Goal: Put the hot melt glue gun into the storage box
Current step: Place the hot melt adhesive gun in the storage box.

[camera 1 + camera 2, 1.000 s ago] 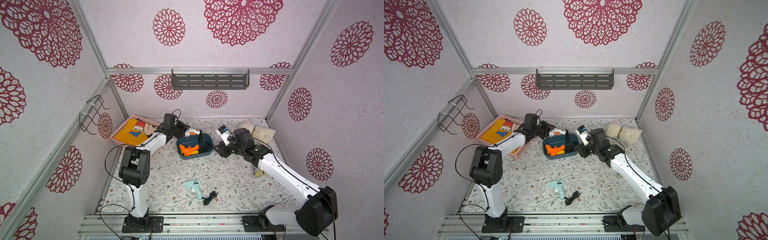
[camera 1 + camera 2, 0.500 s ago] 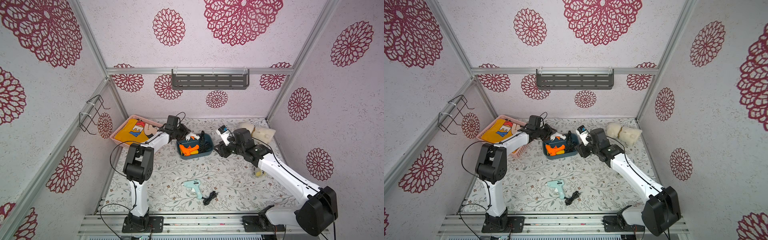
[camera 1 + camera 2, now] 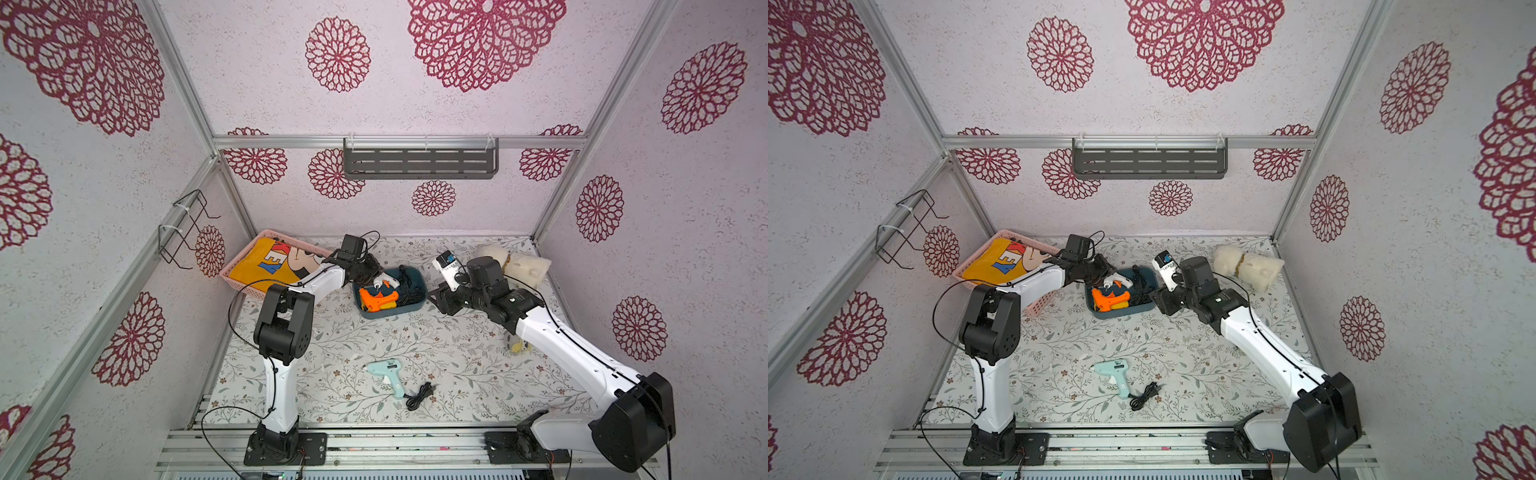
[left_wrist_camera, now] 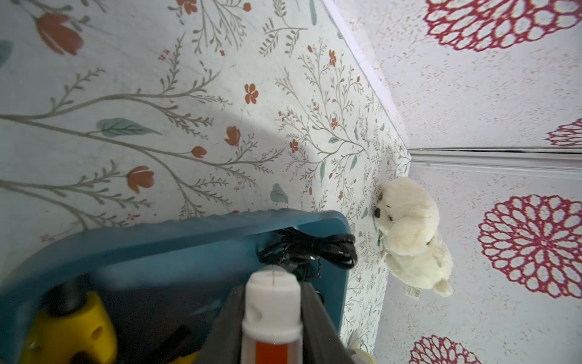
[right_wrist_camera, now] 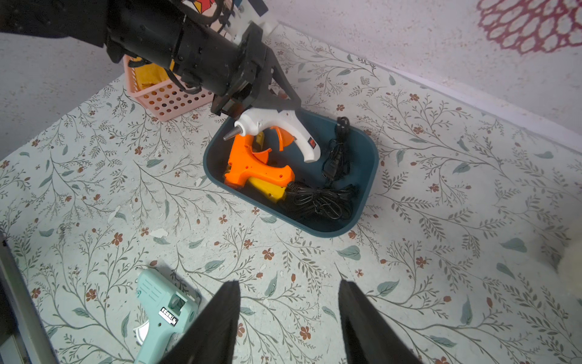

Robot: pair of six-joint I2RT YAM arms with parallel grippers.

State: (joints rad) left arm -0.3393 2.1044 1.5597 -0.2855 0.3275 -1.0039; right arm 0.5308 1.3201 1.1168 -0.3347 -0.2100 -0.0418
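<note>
My left gripper should lower the white hot melt glue gun onto the orange glue gun (image 3: 378, 300) and let go of it there, because the open storage box is directly below.
My left gripper (image 3: 374, 276) (image 5: 285, 104) is shut on a white hot melt glue gun (image 3: 385, 283) (image 3: 1117, 283) (image 5: 277, 126), held over the far left end of the dark teal storage box (image 3: 388, 312) (image 3: 1121, 312) (image 5: 370, 170). In the left wrist view its white handle (image 4: 272, 302) sits between the jaws above the box wall (image 4: 157, 242). An orange glue gun (image 5: 252, 167), a yellow one (image 5: 267, 189) and black cords (image 5: 318, 201) lie inside. A pale teal glue gun (image 3: 386, 372) (image 5: 160, 305) lies on the table in front. My right gripper (image 3: 440, 297) (image 5: 288, 283) hangs open and empty beside the box's right end.
A pink lattice basket (image 3: 245, 289) with a yellow printed item stands at the back left, close to my left arm. A cream plush toy (image 3: 515, 266) lies in the back right corner. The pale teal gun's black cord (image 3: 419, 395) is coiled next to it. A small yellowish object (image 3: 515, 345) lies under my right arm.
My left arm's elbow has swung to the right, and the white glue gun has come lower and nearer, over the box. My right arm has not moved.
</note>
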